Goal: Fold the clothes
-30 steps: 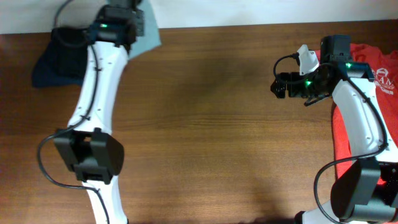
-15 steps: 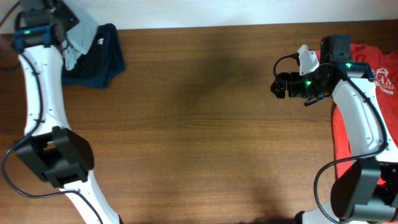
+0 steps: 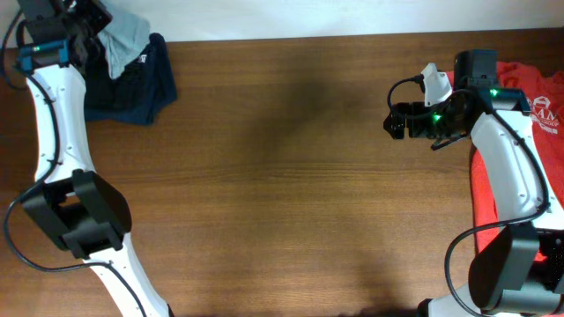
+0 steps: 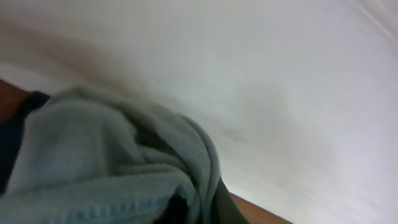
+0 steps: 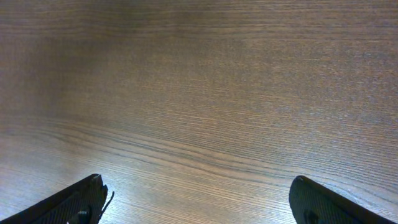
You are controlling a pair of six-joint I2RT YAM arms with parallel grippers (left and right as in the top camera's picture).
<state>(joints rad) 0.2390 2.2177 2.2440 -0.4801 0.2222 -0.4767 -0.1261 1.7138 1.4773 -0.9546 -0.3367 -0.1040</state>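
Note:
My left gripper should next go down onto the dark navy garment (image 3: 123, 95) (image 4: 11, 142) and let go of the shirt's fold there, since the bunched shirt hangs right above it.
A pale blue-grey T-shirt (image 3: 125, 39) hangs bunched from my left gripper (image 3: 86, 25), which is shut on it at the table's far left corner. In the left wrist view the same shirt (image 4: 112, 168) fills the lower left, and the dark fingertips show at the bottom centre, pinching it. A coral-red T-shirt with a white print (image 3: 551, 97) lies at the right edge, partly under my right arm. My right gripper (image 3: 393, 123) hovers left of it over bare wood. The right wrist view shows that gripper (image 5: 202, 199) open, with nothing between its fingertips (image 5: 90, 194).
A dark navy garment (image 3: 141, 84) lies crumpled on the table below the hanging shirt; its edge (image 4: 9, 140) shows in the left wrist view. A white wall (image 4: 280, 74) runs behind the table's far edge. The brown wooden table (image 3: 282, 176) spans the middle.
My left arm has swung from the upper middle-left to the far left corner, carrying the pale shirt with it. The right arm has not moved.

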